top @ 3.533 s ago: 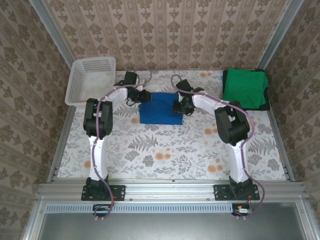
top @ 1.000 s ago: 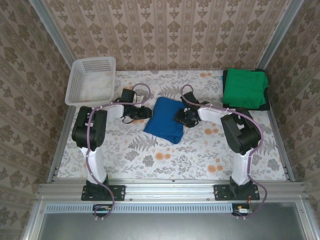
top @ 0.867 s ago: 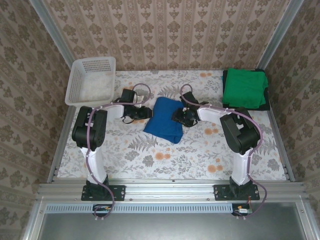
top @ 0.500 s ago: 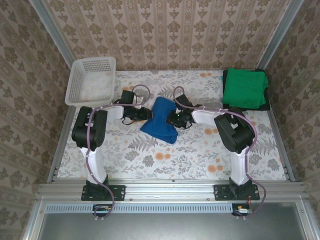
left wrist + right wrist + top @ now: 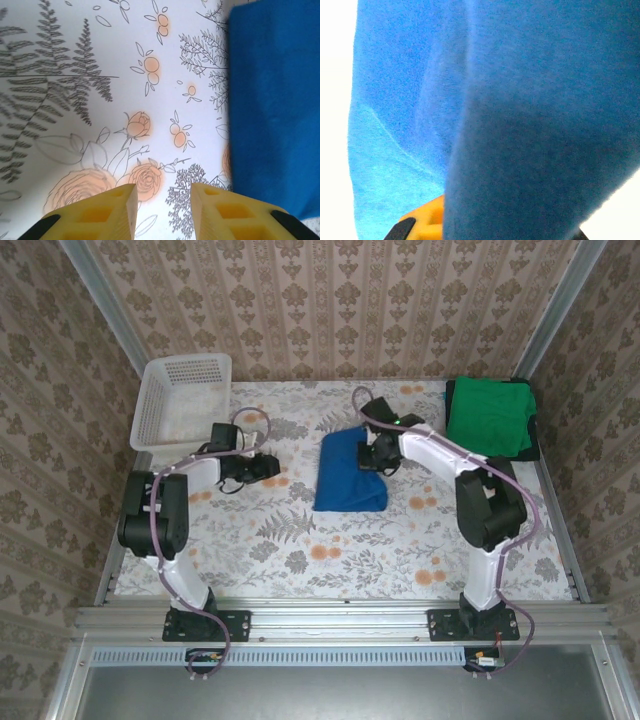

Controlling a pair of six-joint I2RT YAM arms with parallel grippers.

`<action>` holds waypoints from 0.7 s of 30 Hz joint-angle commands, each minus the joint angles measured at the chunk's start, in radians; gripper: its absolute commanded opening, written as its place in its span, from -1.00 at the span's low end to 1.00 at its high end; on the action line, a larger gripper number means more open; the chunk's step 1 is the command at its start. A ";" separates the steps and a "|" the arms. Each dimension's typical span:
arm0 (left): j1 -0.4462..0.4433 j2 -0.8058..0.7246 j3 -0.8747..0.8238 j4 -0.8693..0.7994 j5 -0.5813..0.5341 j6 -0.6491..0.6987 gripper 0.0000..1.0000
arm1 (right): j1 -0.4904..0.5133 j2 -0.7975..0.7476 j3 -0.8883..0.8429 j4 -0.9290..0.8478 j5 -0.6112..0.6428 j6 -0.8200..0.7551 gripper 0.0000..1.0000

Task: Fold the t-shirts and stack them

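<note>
I should lift the blue t-shirt with my right gripper, carry it outward over the folded green t-shirt (image 5: 488,416) and lower it to release, because the stack is there.
The folded royal-blue t-shirt (image 5: 349,475) lies mid-table, its far right corner raised. My right gripper (image 5: 378,455) is shut on that corner; in the right wrist view blue cloth (image 5: 530,115) drapes over the jaws, with one yellow finger (image 5: 422,220) showing. My left gripper (image 5: 263,468) sits left of the shirt, apart from it. Its yellow fingers (image 5: 95,212) stand open over the floral cloth with nothing between them, the blue t-shirt's edge (image 5: 272,100) to their right. The folded green t-shirt (image 5: 488,416) rests on a dark t-shirt (image 5: 537,445) at the back right.
A white lattice basket (image 5: 183,400) stands at the back left corner. The floral tablecloth (image 5: 330,550) is bare in front of the blue shirt. Metal rails run along the table's sides and near edge.
The left gripper has let go of the blue shirt and drawn back to the left. The right gripper has pulled the shirt to the right and toward the back.
</note>
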 commanded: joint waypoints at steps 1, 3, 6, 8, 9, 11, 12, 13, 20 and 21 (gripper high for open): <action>0.016 -0.019 -0.030 -0.012 0.010 0.022 -0.28 | -0.036 -0.070 0.091 -0.202 0.147 -0.166 -1.00; 0.020 -0.018 -0.035 -0.005 0.014 0.021 -0.28 | -0.064 -0.069 0.150 -0.254 0.205 -0.196 -1.00; 0.022 -0.012 -0.043 0.005 0.017 0.021 -0.29 | -0.128 -0.049 0.257 -0.295 0.209 -0.228 -1.00; 0.026 -0.004 -0.047 0.010 0.023 0.020 -0.29 | -0.172 -0.029 0.338 -0.321 0.197 -0.251 -1.00; 0.028 -0.002 -0.050 0.014 0.027 0.021 -0.29 | -0.189 -0.016 0.376 -0.339 0.198 -0.257 -1.00; 0.035 -0.003 -0.058 0.016 0.030 0.023 -0.29 | -0.233 0.009 0.472 -0.380 0.198 -0.272 -1.00; 0.041 -0.004 -0.062 0.016 0.031 0.024 -0.29 | -0.253 0.019 0.519 -0.400 0.209 -0.278 -1.00; 0.046 -0.006 -0.067 0.017 0.031 0.027 -0.29 | -0.275 0.028 0.557 -0.411 0.217 -0.284 -1.00; 0.069 -0.005 -0.079 0.027 0.032 0.027 -0.29 | -0.449 0.170 0.868 -0.516 0.083 -0.341 -1.00; 0.070 -0.005 -0.080 0.025 0.032 0.027 -0.29 | -0.477 0.204 0.912 -0.546 0.061 -0.352 -1.00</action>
